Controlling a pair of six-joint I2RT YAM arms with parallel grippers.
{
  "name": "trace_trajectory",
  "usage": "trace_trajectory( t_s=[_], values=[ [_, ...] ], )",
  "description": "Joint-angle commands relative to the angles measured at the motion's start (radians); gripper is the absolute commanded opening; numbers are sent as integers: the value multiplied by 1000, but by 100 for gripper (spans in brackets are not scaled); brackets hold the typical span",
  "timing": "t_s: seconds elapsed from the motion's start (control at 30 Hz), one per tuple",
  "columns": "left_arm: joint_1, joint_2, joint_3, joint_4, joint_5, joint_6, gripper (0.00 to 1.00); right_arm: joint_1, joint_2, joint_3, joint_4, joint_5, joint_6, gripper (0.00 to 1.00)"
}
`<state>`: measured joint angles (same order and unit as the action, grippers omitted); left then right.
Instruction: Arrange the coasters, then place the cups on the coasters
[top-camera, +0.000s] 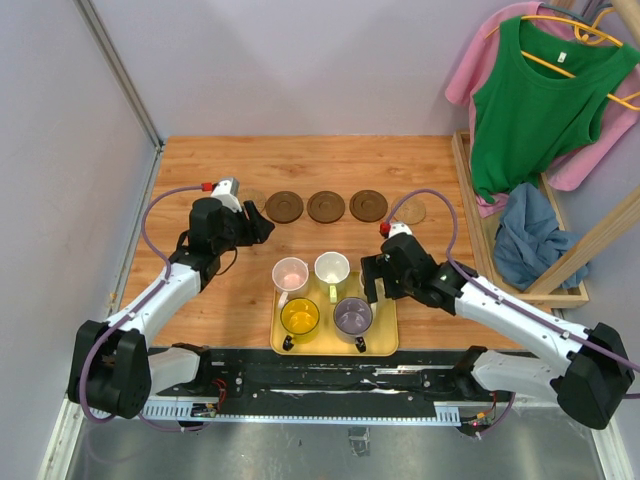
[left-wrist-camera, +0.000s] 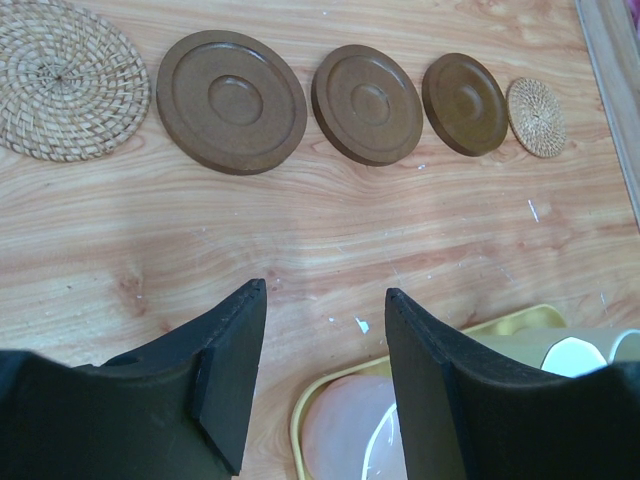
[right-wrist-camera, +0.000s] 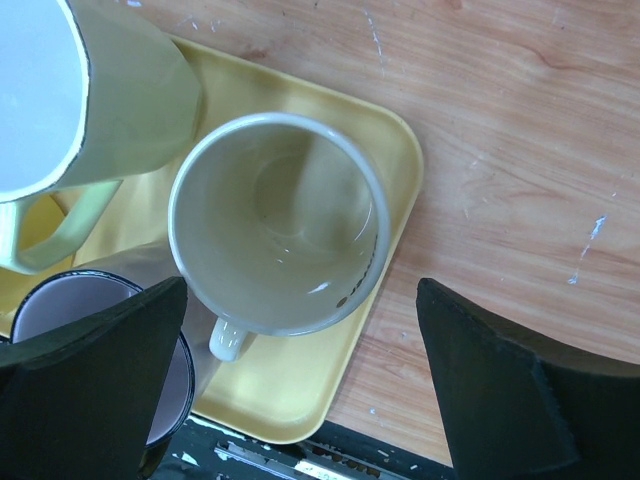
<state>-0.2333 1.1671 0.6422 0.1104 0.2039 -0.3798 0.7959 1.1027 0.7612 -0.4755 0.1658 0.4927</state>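
Observation:
The cream-beige cup's handle (right-wrist-camera: 228, 341) lies below my right gripper, slanting between its fingers. Next, the right gripper goes back down toward the black bar, turning to straddle the handle.
Five coasters lie in a row across the table: a woven tan one (left-wrist-camera: 62, 80), three brown grooved discs (left-wrist-camera: 232, 100) (left-wrist-camera: 368, 103) (left-wrist-camera: 465, 103), and a small woven one (left-wrist-camera: 537, 117). On the yellow tray (top-camera: 335, 345) stand the pink cup (top-camera: 290, 272), pale green-white cup (top-camera: 332, 267), yellow cup (top-camera: 299, 316) and purple-grey cup (top-camera: 352, 316). My left gripper (left-wrist-camera: 325, 295) hangs open and empty between the row and the pink cup (left-wrist-camera: 355, 435). My right gripper (right-wrist-camera: 300, 285) is wide open over the tray's right corner, with the cream-beige cup (right-wrist-camera: 275, 225) just ahead between its fingers, untouched.
A wooden rack (top-camera: 480, 230) with a blue cloth (top-camera: 525, 240) borders the table's right side, and green and pink clothes (top-camera: 540, 100) hang above it. A grey wall (top-camera: 60, 200) closes the left side. The black rail (top-camera: 330, 375) lies just in front of the tray.

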Motion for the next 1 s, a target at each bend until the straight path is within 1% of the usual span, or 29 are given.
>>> trace_trajectory(
  t_s=[0.0, 0.43, 0.53, 0.63, 0.9, 0.93, 0.97],
  values=[
    [-10, -17, -5, 29, 20, -12, 55, 32, 15, -50, -68, 38, 9, 98],
    [-16, 1, -4, 46, 37, -24, 55, 34, 74, -65, -83, 83, 24, 99],
    [-17, 6, -6, 46, 38, -25, 55, 35, 89, -62, -79, 84, 22, 100],
    [-18, 5, -13, 48, 36, -25, 55, 37, 98, -61, -68, 73, 20, 93],
    [-18, 0, -30, 57, 29, -28, 55, 49, 95, -69, -56, 82, 30, 59],
    [-18, 1, -32, 59, 30, -29, 54, 51, 96, -69, -55, 83, 30, 54],
    [-18, 2, -33, 61, 31, -30, 54, 51, 95, -70, -53, 83, 32, 51]
  ],
)
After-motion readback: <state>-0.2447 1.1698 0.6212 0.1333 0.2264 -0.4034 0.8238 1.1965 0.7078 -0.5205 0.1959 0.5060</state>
